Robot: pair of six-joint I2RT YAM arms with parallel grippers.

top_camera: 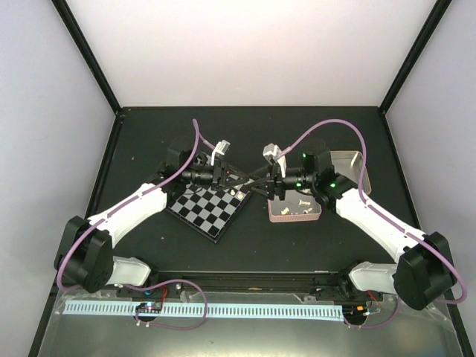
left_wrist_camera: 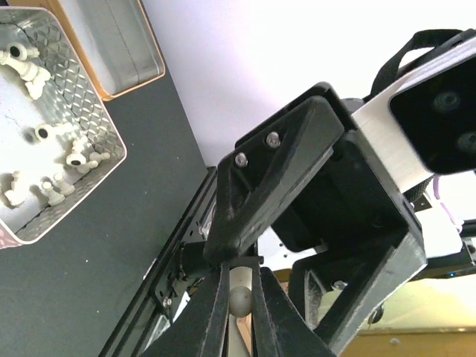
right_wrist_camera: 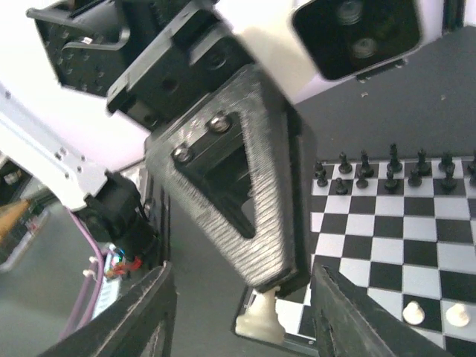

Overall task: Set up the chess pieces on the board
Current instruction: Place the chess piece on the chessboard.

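Note:
My left gripper will next tip and go down over the board (top_camera: 204, 212), as the empty square by the cream pawns is below and to its left in the top view.
My left gripper (left_wrist_camera: 239, 297) is shut on a cream-white chess piece (left_wrist_camera: 239, 296), whose round head shows between the fingers. In the right wrist view the same piece (right_wrist_camera: 259, 323) hangs base-down from the left gripper (right_wrist_camera: 245, 193), over the near corner of the board (right_wrist_camera: 387, 230). My right gripper (right_wrist_camera: 245, 297) is open, one finger on each side of that piece. Both grippers (top_camera: 236, 186) (top_camera: 262, 187) meet between the board (top_camera: 204, 212) and the pink tin (top_camera: 296, 218). Black pieces (right_wrist_camera: 387, 175) line the board's far rows. Two cream pawns (right_wrist_camera: 413, 312) stand near.
The pink tin (left_wrist_camera: 89, 201) holds several loose cream pieces (left_wrist_camera: 59, 186), also visible from above (top_camera: 301, 202). A gold tin (top_camera: 349, 167) lies behind it, to the right. Black frame posts stand at the table's back corners.

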